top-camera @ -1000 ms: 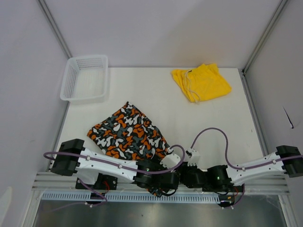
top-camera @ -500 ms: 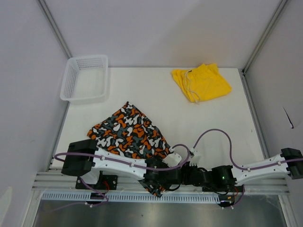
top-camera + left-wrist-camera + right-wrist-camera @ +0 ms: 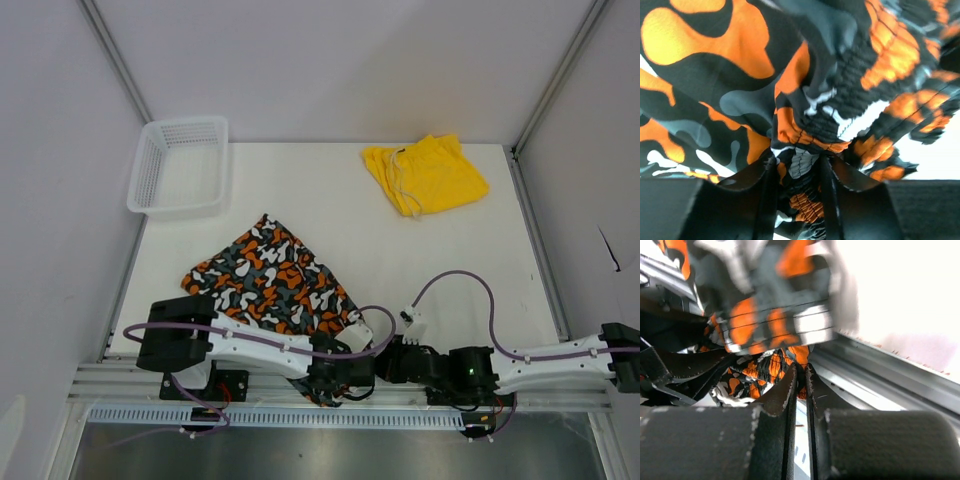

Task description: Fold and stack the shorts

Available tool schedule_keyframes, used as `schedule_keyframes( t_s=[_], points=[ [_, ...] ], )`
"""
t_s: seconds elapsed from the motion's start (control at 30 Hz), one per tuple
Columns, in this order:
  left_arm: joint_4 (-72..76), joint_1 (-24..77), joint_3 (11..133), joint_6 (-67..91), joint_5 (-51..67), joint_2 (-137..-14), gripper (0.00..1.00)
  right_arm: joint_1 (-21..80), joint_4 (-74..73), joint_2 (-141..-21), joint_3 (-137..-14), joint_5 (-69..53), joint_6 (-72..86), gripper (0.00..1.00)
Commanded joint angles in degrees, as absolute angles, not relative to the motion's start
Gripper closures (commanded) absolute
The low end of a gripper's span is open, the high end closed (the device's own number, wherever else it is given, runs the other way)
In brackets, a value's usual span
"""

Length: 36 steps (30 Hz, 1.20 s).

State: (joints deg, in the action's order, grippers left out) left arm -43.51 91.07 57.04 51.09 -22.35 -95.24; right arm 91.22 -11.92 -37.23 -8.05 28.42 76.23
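Observation:
My right gripper needs to carry the shorts' orange fold outward onto the white table first and then open, because the shorts' near corner hangs over the table's front bar.
The patterned shorts (image 3: 265,285) lie spread at the near left of the table, their near corner hanging over the front edge. My left gripper (image 3: 338,382) is at that corner. In the left wrist view it (image 3: 797,162) is shut on the bunched elastic waistband (image 3: 805,172). My right gripper (image 3: 385,362) sits just to its right, and in the right wrist view it (image 3: 802,374) is shut on an orange fold of the same shorts (image 3: 772,365). The yellow shorts (image 3: 425,175) lie crumpled at the far right, away from both grippers.
A white mesh basket (image 3: 180,165) stands at the far left corner. The metal front rail (image 3: 875,375) runs right under both grippers. Enclosure walls and posts border the white table (image 3: 330,210) on three sides.
Both grippers have closed on the near corner of the patterned shorts. Both arms have dropped lower toward the front edge, and the shorts have shifted slightly left.

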Motion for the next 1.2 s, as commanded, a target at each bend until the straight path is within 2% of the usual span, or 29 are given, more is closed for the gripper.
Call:
schedule_keyframes(
  t_s=[0.0,0.27,0.47,0.7,0.83,0.97,1.0,1.17],
  points=[
    [-48.69,92.02,55.90,53.87,-24.34,-91.94,0.63,87.29,-13.80,-36.21,-9.67,26.29,74.01,1.00],
    [-48.79,91.67,56.51,54.32,-27.42,-89.82,0.64,69.02,-13.18,-37.17,-11.33,13.55,64.52,1.00],
    [-46.50,88.33,58.27,51.16,-27.07,-89.04,0.62,52.95,-13.36,-43.76,-16.34,3.00,54.24,1.00],
    [-42.81,87.19,60.12,48.61,-24.70,-88.33,0.59,41.85,-7.31,-53.52,-20.39,-5.70,46.33,1.00],
    [-37.20,85.61,59.77,47.12,-22.42,-90.44,0.45,37.80,-5.45,-58.61,-23.11,-9.58,42.72,0.98],
    [-33.67,83.76,60.38,45.79,-20.30,-92.37,0.43,34.02,-3.78,-61.69,-25.13,-11.59,40.00,0.97],
    [-33.23,83.41,60.47,45.53,-20.13,-92.46,0.41,33.32,-2.82,-62.22,-25.92,-13.08,38.69,0.95],
    [-31.12,81.04,59.94,44.04,-19.25,-88.96,0.30,28.92,-3.16,-65.47,-28.65,-14.94,35.86,0.72]
  ],
)
